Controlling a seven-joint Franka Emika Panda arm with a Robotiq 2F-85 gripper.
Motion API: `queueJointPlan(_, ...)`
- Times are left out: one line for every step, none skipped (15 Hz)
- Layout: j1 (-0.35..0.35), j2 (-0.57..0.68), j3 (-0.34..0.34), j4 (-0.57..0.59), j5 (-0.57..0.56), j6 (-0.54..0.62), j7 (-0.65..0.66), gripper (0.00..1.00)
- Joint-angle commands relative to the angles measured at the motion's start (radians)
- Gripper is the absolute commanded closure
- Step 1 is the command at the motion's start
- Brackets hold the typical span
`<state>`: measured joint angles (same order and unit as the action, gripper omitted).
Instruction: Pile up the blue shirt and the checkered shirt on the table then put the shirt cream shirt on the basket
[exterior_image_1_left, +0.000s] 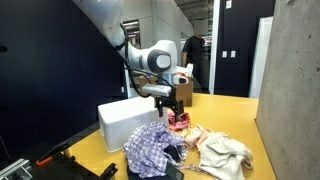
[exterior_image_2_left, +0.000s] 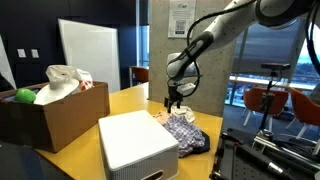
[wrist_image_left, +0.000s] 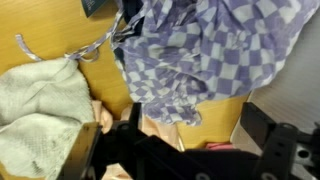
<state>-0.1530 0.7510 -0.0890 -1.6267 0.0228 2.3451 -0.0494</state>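
Note:
I'll next move my gripper toward the concrete wall and down onto the cream shirt's crumpled middle; the checkered shirt is already piled on the dark blue one.
The checkered shirt lies crumpled on the yellow table. It rests on the dark blue shirt, of which only an edge shows. To one side lies the cream shirt. The white basket stands beside the clothes. My gripper hangs open well above the table, beyond the checkered shirt, with nothing between its fingers.
A small pink-red cloth lies under the gripper, beside the white basket. A brown cardboard box with a pale bundle and a green ball stands behind the basket. A concrete wall borders the table.

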Motion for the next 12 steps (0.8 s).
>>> queueJointPlan(-0.053,-0.003,-0.022,0.058,0.003,0.009,-0.019,0.00)
queueJointPlan(-0.075,0.012,-0.021,0.087,0.014,0.015,-0.027,0.00)
queueJointPlan(-0.092,0.029,-0.019,0.111,0.019,0.025,-0.035,0.00)
queueJointPlan(-0.104,0.049,-0.022,0.136,0.015,0.047,-0.035,0.00)
queueJointPlan(-0.114,0.071,-0.024,0.160,0.014,0.053,-0.030,0.00)
queueJointPlan(-0.121,0.096,-0.029,0.181,0.008,0.068,-0.025,0.00)
queueJointPlan(-0.127,0.127,-0.035,0.203,0.001,0.086,-0.019,0.00)
queueJointPlan(-0.133,0.157,-0.039,0.225,-0.001,0.094,-0.015,0.00)
queueJointPlan(-0.138,0.198,-0.044,0.253,-0.004,0.107,-0.013,0.00)
queueJointPlan(-0.143,0.233,-0.047,0.280,-0.005,0.116,-0.015,0.00)
queueJointPlan(-0.148,0.277,-0.049,0.318,-0.005,0.127,-0.014,0.00)
queueJointPlan(-0.150,0.316,-0.055,0.355,-0.008,0.137,-0.010,0.00)
